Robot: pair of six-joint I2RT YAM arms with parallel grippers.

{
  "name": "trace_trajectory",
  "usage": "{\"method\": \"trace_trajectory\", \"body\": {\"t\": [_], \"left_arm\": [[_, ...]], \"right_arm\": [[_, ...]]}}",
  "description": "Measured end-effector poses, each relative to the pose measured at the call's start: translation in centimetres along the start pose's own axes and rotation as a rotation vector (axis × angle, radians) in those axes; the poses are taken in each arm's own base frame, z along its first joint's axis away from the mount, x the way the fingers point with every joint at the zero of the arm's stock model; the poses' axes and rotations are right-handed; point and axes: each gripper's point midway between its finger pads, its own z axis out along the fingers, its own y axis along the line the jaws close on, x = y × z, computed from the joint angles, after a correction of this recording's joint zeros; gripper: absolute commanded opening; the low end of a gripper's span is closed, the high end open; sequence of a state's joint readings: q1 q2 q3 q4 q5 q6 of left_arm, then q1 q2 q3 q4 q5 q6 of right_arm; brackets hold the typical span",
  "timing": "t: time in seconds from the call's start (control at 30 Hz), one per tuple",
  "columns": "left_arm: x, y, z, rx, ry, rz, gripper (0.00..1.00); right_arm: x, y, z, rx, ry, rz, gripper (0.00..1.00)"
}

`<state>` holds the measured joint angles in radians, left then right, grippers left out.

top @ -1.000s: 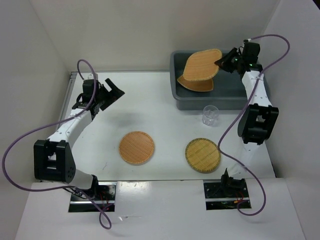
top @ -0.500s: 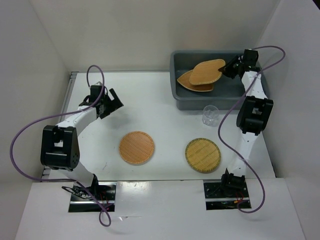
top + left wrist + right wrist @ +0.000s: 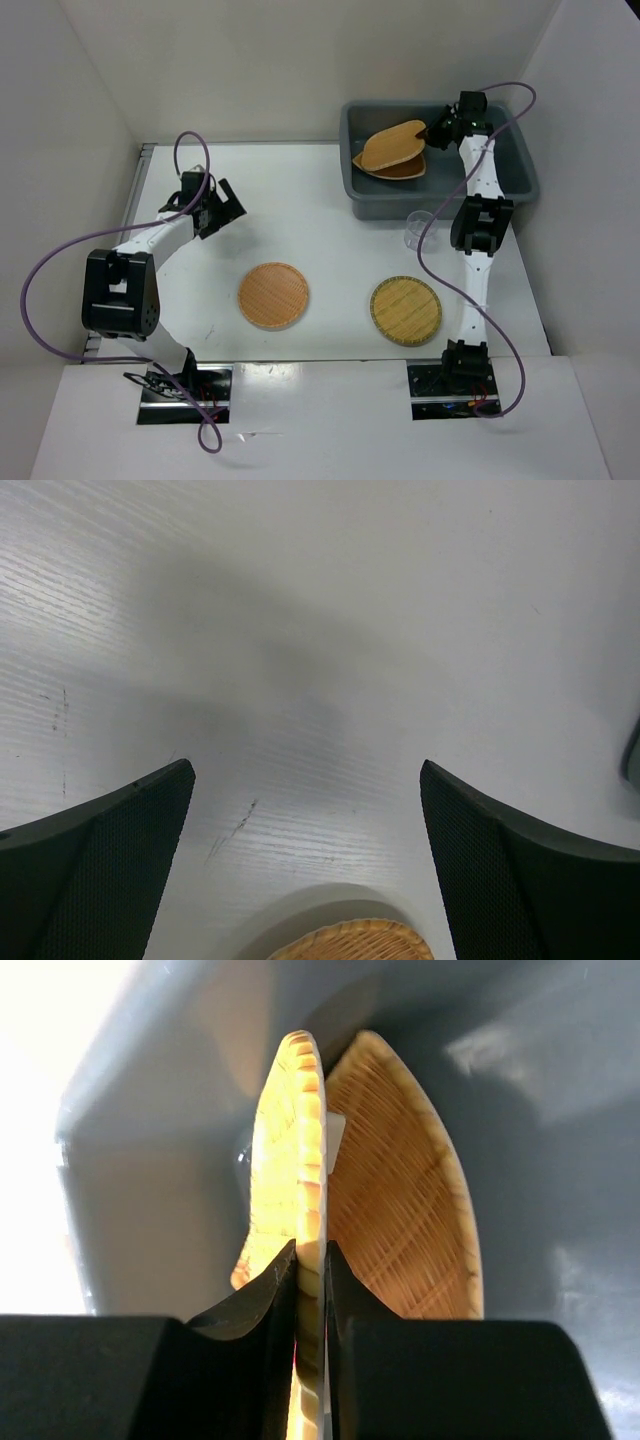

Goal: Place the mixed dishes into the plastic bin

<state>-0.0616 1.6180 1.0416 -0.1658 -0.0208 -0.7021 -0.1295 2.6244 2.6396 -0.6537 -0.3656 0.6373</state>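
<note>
The left gripper moves back and down next, open, onto the orange plate's closest rim [image 3: 246, 277], since that plate still lies on the tabletop outside the bin [image 3: 520, 168].
My right gripper [image 3: 434, 134] is shut on the rim of a rounded-square woven plate [image 3: 392, 144], holding it low inside the grey-blue plastic bin [image 3: 520, 168]. In the right wrist view the gripper [image 3: 311, 1252] pinches that plate [image 3: 300, 1140] edge-on, over a second plate [image 3: 410, 1200] lying in the bin [image 3: 560, 1160]. That second plate also shows from above [image 3: 400, 169]. A round orange plate [image 3: 273, 295], a paler yellow round plate [image 3: 406, 310] and a clear glass cup [image 3: 419, 230] rest on the table. My left gripper [image 3: 222, 198] is open and empty; the left wrist view shows the orange plate's edge [image 3: 350, 942] below the gripper [image 3: 307, 820].
White walls enclose the table on the left, back and right. The cup stands just in front of the bin's near wall. The right arm's cable [image 3: 432, 260] loops down over the table beside the yellow plate.
My right gripper has moved left and down into the bin, lowering the held square plate toward the one lying there. The left arm stayed put over the last half second.
</note>
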Motion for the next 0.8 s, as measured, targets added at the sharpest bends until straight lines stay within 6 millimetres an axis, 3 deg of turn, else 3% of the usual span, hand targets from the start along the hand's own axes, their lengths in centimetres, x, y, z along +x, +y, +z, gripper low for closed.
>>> {"method": "trace_trajectory", "body": {"t": [0.17, 0.27, 0.4, 0.53, 0.63, 0.8], "left_arm": [[0.2, 0.2, 0.1, -0.005, 0.004, 0.000, 1.00], [0.4, 0.3, 0.1, -0.007, 0.007, -0.001, 1.00], [0.5, 0.4, 0.1, -0.009, 0.009, -0.001, 1.00], [0.5, 0.4, 0.1, -0.009, 0.009, -0.001, 1.00], [0.5, 0.4, 0.1, -0.009, 0.009, -0.002, 1.00], [0.5, 0.5, 0.2, -0.014, 0.007, -0.001, 1.00]], "right_arm": [[1.2, -0.6, 0.2, 0.057, 0.018, -0.010, 0.23], [1.4, -1.3, 0.1, 0.089, 0.025, -0.015, 0.33], [1.5, -2.2, 0.1, 0.125, 0.025, -0.025, 0.39], [1.8, -3.2, 0.2, 0.162, 0.028, -0.033, 0.52], [2.1, -3.9, 0.3, 0.186, 0.033, -0.035, 0.52], [1.7, -5.2, 0.1, 0.262, 0.007, -0.036, 0.66]]}}
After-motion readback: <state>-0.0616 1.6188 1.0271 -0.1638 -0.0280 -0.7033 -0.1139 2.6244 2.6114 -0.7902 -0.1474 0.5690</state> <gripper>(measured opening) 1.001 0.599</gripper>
